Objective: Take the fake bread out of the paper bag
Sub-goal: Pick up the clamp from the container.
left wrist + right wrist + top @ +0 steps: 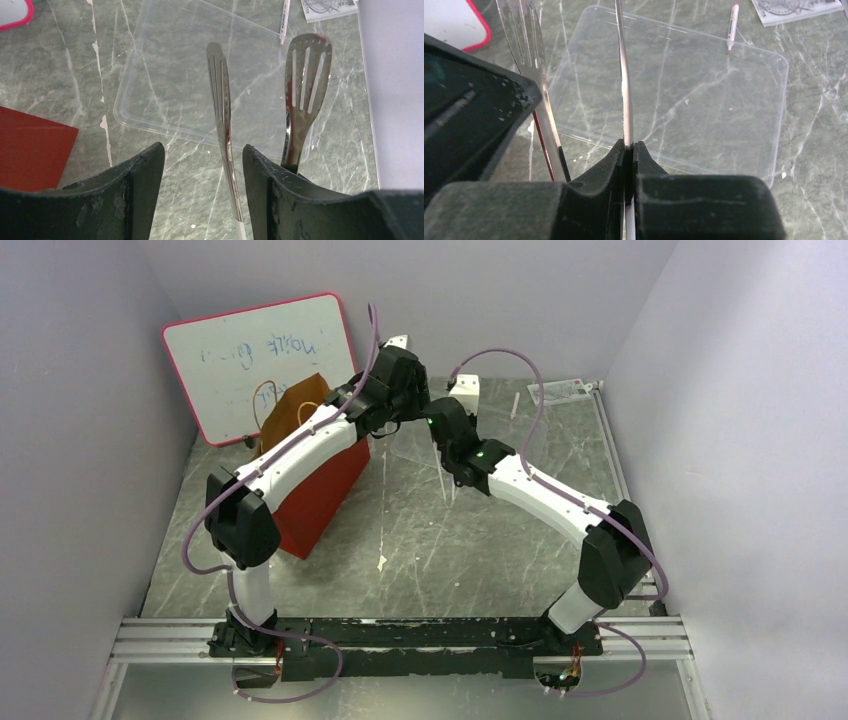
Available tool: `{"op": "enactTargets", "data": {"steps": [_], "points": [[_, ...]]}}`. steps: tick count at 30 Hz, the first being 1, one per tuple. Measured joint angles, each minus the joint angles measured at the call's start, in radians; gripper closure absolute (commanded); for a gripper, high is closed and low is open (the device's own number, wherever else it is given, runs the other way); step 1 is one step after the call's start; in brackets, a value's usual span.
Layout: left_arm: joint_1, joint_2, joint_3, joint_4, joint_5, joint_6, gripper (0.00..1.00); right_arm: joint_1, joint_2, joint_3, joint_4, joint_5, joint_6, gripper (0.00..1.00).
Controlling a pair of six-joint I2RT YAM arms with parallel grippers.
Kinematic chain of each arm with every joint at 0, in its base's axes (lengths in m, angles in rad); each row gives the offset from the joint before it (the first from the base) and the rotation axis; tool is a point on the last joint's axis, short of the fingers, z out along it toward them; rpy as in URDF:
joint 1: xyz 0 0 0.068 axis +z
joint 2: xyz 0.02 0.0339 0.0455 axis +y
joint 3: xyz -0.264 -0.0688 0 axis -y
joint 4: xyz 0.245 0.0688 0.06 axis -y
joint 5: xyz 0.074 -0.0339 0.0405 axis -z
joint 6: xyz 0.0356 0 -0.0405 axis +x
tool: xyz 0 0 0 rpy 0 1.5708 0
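My right gripper moves away from my left gripper next, then lowers onto the tray to release the tweezers. The clear plastic tray lies empty beneath.
The red paper bag stands at the left of the table under my left arm, its brown handle by the whiteboard; a red corner of it shows in the left wrist view. No fake bread shows in any view. My right gripper is shut on one arm of the metal tweezers; their other slotted arm stands to the left. My left gripper is open, with one tweezer arm between its fingers near the right one and the other arm outside. Both grippers meet at the table's back.
A clear plastic tray lies on the marble table below the grippers and also shows in the right wrist view. A pen and a printed card lie beyond it. A pink-framed whiteboard leans at the back left.
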Motion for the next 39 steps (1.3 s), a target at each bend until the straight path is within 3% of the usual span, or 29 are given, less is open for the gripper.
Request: {"op": "enactTargets", "data": {"steps": [5, 9, 10, 17, 27, 32, 34, 38, 39], "points": [[-0.001, 0.003, 0.001, -0.002, -0.002, 0.001, 0.45, 0.0, -0.002, 0.025, 0.003, -0.005, -0.004, 1.0], [-0.002, 0.026, 0.013, -0.005, -0.004, 0.005, 0.86, 0.0, -0.002, 0.041, 0.003, -0.014, -0.005, 1.0], [-0.002, 0.032, 0.018, -0.005, -0.003, 0.011, 0.92, 0.0, -0.002, 0.043, 0.003, -0.017, -0.006, 1.0], [-0.005, 0.045, 0.022, 0.008, -0.02, 0.008, 0.93, -0.016, -0.002, 0.043, -0.008, -0.02, -0.007, 1.0], [0.067, -0.01, -0.094, 0.093, 0.015, -0.052, 0.93, -0.224, -0.053, -0.016, 0.032, -0.152, 0.067, 1.0], [0.085, -0.031, -0.106, 0.124, 0.049, -0.059, 0.93, -0.248, -0.06, -0.021, 0.064, -0.207, 0.078, 1.0], [0.089, -0.03, -0.105, 0.135, 0.062, -0.058, 0.9, -0.25, -0.057, -0.021, 0.068, -0.23, 0.079, 1.0], [0.092, 0.018, -0.052, 0.129, 0.086, -0.031, 0.36, -0.252, -0.029, -0.014, 0.076, -0.249, 0.07, 1.0], [0.095, 0.032, -0.042, 0.131, 0.089, -0.005, 0.32, -0.256, -0.019, -0.014, 0.067, -0.249, 0.057, 1.0]]}}
